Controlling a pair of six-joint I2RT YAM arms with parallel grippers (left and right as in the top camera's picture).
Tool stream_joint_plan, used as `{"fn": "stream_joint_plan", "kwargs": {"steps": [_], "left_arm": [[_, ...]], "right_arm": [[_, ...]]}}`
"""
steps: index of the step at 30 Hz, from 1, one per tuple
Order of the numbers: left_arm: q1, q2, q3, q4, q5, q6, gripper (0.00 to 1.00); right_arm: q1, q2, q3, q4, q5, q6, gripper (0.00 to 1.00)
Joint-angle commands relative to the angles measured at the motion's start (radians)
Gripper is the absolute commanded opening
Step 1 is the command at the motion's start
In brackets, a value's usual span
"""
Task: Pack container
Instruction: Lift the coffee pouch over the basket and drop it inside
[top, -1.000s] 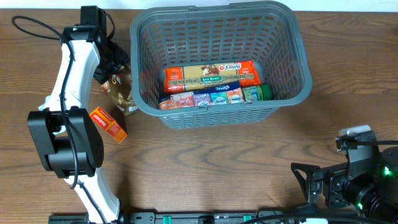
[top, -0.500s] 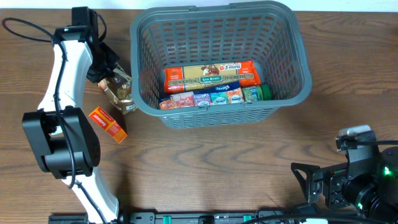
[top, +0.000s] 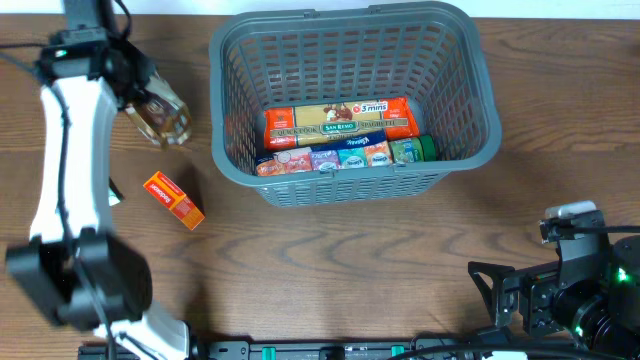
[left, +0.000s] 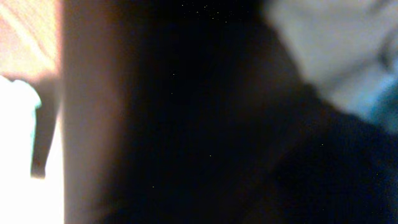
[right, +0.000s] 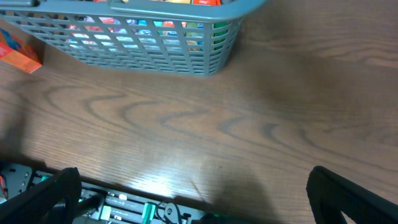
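Observation:
I will next move my left gripper up and to the right in the overhead view, then down into the container's closest end (top: 253, 102), because there is space there for the pouch (top: 162, 117).
The container (top: 340, 14), a big grey slotted basket, stands at the table's middle back; its near wall (right: 143, 46) also shows in the right wrist view. Inside lie a long orange packet (top: 340, 122), a row of small cartons (top: 335, 157) and a green item (top: 428, 148). My left gripper (top: 140, 100) is shut on a brown pouch (top: 162, 117), held off the table to the left of the container and blurred. The left wrist view is dark and blurred. My right gripper (top: 490, 300) rests open at the front right, nothing between its fingers (right: 193, 186).
A small orange box (top: 173, 199) lies on the wooden table left of the container's front corner, and shows as an orange box (right: 18, 53) at the right wrist view's left edge. The left arm's white links run down the left side.
My left gripper shut on the brown pouch beside the container and carried it up and to the left, away from the container wall. The right arm has stayed still.

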Motion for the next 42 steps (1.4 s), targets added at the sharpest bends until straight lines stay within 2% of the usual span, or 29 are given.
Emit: {"fn": "stream_joint_plan", "kwargs": {"steps": [1, 7, 12, 18, 24, 25, 27, 36, 42], "left_arm": [[-0.025, -0.142, 0.068, 0.058, -0.004, 0.127, 0.06], [-0.142, -0.311, 0.068, 0.166, -0.005, 0.372, 0.06], [-0.304, -0.412, 0.068, 0.192, -0.004, 0.591, 0.06], [-0.534, -0.462, 0.068, 0.180, -0.005, 0.813, 0.06], [-0.630, -0.425, 0.068, 0.049, -0.005, 0.954, 0.06], [-0.632, -0.415, 0.068, 0.031, -0.005, 0.951, 0.06], [-0.632, -0.389, 0.068, 0.017, -0.005, 0.864, 0.06], [-0.631, -0.300, 0.069, 0.012, -0.005, 0.271, 0.06], [-0.611, -0.299, 0.088, -0.051, -0.019, 0.099, 0.05]], "right_arm": [[-0.008, 0.001, 0.002, -0.002, -0.001, -0.002, 0.99], [-0.008, 0.001, 0.002, -0.002, -0.001, -0.002, 0.99], [-0.008, 0.001, 0.002, -0.002, -0.001, -0.002, 0.99], [-0.008, 0.001, 0.002, -0.002, -0.001, -0.002, 0.99], [-0.008, 0.001, 0.002, -0.002, -0.001, -0.002, 0.99], [-0.008, 0.001, 0.002, -0.002, -0.001, -0.002, 0.99], [-0.008, 0.001, 0.002, -0.002, -0.001, -0.002, 0.99], [-0.008, 0.001, 0.002, -0.002, -0.001, -0.002, 0.99], [-0.008, 0.001, 0.002, -0.002, -0.001, -0.002, 0.99]]}}
